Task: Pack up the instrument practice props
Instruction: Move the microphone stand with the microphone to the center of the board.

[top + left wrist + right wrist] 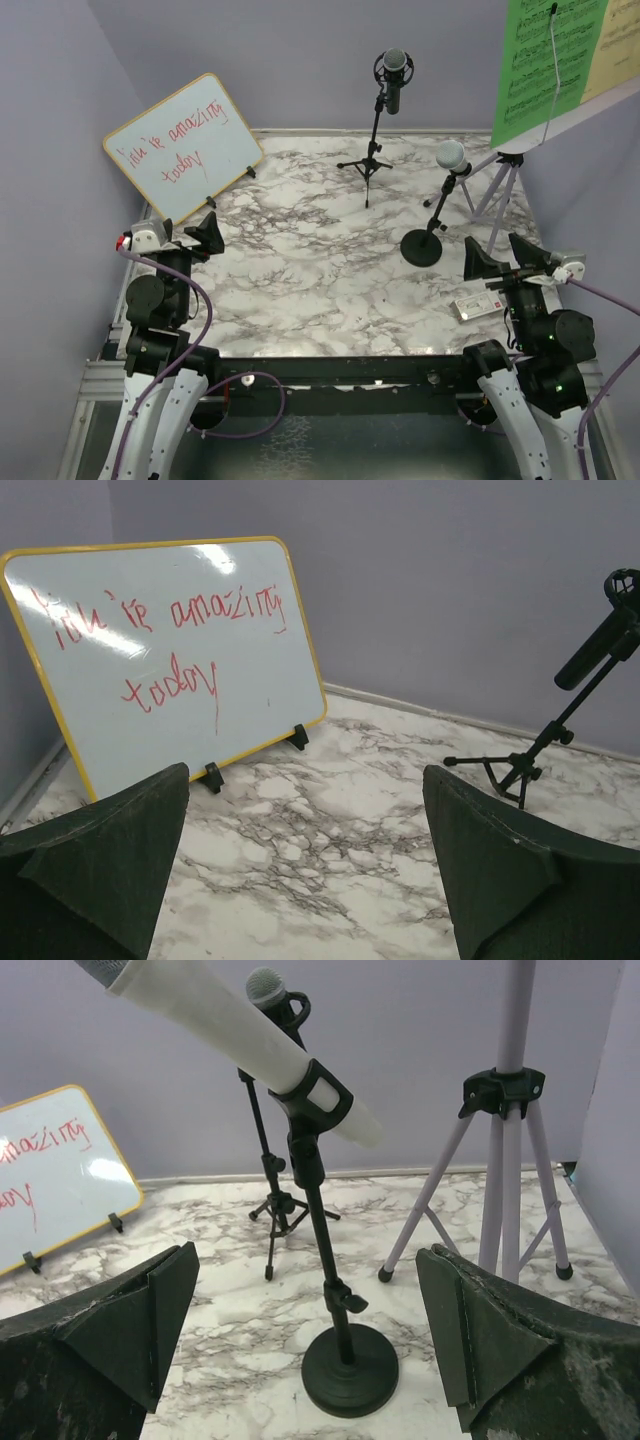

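The right gripper moves outward and left in the top view onto the mic holder's slim post (441, 207) (322, 1232) next, bare between the white-bodied microphone and the holder's round base.
A grey-headed microphone (395, 70) stands in the ring mount of the black mic tripod (368, 160) at the back. A second, white-bodied microphone (452, 158) leans in the black round-base mic holder (422, 247). The lilac music rack (497, 190) at the back right carries a green music sheet (545, 65) and a yellow one (610, 45). My right gripper (305, 1255) is open and empty, facing the round base (350, 1370) from a short way off. My left gripper (305, 780) is open and empty over the marble top at the near left, far from the tripod (520, 765).
A yellow-framed whiteboard (182, 145) with red writing leans at the back left on two black feet. A small flat white device (478, 307) lies near the front edge by my right arm. Lilac walls close in the back and both sides.
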`<state>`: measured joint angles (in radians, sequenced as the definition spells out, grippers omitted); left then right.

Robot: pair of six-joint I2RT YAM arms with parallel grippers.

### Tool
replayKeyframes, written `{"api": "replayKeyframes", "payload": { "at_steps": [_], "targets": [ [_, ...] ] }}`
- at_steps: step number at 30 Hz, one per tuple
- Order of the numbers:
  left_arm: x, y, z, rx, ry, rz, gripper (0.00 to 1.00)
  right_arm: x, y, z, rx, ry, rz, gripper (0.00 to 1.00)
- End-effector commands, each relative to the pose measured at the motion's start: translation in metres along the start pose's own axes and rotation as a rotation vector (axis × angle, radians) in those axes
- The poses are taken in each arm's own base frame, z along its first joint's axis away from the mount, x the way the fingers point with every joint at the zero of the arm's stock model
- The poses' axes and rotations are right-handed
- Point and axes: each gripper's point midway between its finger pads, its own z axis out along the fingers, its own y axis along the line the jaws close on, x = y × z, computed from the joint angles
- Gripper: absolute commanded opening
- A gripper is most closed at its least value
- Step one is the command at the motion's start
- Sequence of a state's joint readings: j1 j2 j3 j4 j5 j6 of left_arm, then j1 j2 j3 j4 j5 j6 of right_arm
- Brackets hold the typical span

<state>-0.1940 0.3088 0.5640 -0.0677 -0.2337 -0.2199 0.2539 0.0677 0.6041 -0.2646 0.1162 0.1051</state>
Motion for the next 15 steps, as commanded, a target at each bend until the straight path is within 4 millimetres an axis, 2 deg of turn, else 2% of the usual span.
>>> {"api": "replayKeyframes", "payload": {
  "at_steps": [1,5,8,10,13,15],
  "targets": [
    [-0.002,-0.005,0.002,0.02,-0.001,-0.015,0.99,-0.002,-0.004,-0.001,0.027,0.017,0.01,1.0],
    [-0.003,-0.001,0.0,-0.004,0.002,-0.026,0.99,-0.005,0.007,-0.001,-0.031,0.008,0.028,1.0],
    [-0.004,-0.005,-0.002,0.018,-0.008,-0.031,0.99,-0.001,0.009,0.005,-0.022,0.033,0.073,1.0],
    [-0.005,-0.006,-0.003,0.024,-0.012,-0.033,0.99,0.01,0.009,0.012,-0.015,0.08,0.099,1.0],
    [-0.006,-0.007,-0.005,0.035,-0.017,-0.036,0.99,0.036,0.005,0.024,0.041,0.186,0.154,1.0],
    [-0.008,-0.01,-0.006,0.048,-0.02,-0.038,0.99,0.053,0.009,0.031,0.026,0.249,0.154,1.0]
  ]
}}
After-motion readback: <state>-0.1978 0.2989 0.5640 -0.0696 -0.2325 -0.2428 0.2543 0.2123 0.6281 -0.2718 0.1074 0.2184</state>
